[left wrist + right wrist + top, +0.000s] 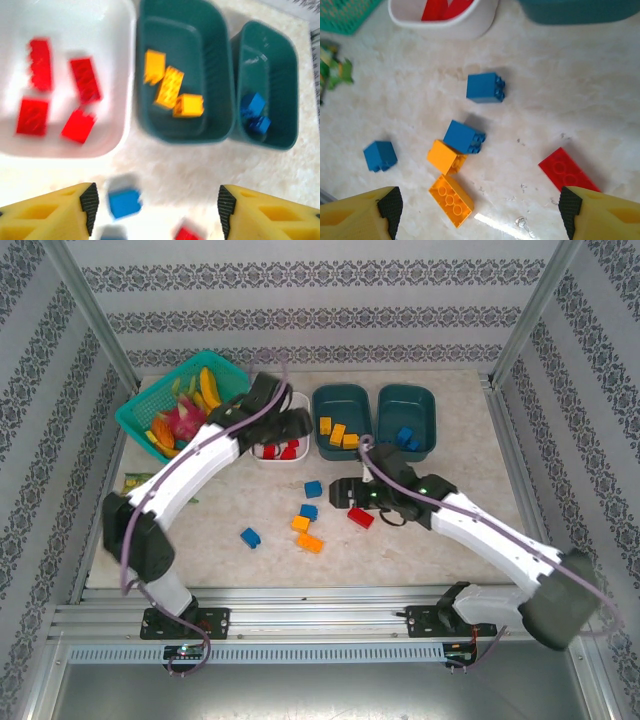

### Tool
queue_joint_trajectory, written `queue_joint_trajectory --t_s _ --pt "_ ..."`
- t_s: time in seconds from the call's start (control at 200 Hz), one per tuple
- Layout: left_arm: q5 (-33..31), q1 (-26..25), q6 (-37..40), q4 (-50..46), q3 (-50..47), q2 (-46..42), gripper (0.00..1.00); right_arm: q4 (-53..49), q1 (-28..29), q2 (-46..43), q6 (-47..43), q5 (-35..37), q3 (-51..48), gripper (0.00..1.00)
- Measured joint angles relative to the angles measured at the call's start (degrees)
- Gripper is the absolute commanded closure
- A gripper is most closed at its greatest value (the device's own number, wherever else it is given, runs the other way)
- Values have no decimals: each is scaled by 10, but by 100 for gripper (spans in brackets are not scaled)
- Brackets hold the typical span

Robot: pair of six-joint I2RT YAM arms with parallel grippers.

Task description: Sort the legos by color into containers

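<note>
I should lower my right gripper next and bring its fingers around the sides of the blue brick nearest the tubs, since that brick is below my gripper, toward the white tub (pixel 117 60).
The white tub (pixel 117 60) holds several red legos (pixel 85 80). In the middle teal tub (pixel 215 75) lie three orange-yellow bricks (pixel 170 86); the right teal tub (pixel 280 75) has two blue ones (pixel 254 112). My left gripper (pixel 156 207) hangs open and empty over the tubs' near side, above a loose blue brick (pixel 124 202). My right gripper (pixel 479 210) is open and empty above the loose pile: three blue bricks (pixel 485 87) (pixel 464 136) (pixel 380 155), two orange-yellow (pixel 446 156) (pixel 451 200), and a red one (pixel 567 170) by its right finger.
A bright teal lattice basket (pixel 140 415) with toy fruit stands at the back left, beside the white tub (pixel 283 452). A green packet (pixel 135 483) lies at the left edge. Metal frame posts (pixel 525 310) rise at the table's corners.
</note>
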Motion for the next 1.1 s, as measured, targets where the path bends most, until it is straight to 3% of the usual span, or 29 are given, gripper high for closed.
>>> queue_joint_trajectory --t_s 0.27,0.55,0.844,1.099 --pt "17 0 -45 19 -338 -285 15 -70 32 239 -24 24 193 10" --pt "25 0 -94 19 -450 -525 9 -129 29 406 -34 41 315 13" --pt "25 0 -107 14 -455 -564 9 -154 18 497 -35 42 381 28" --pt "26 0 -109 13 -455 -564 10 -160 5 530 -47 43 398 56"
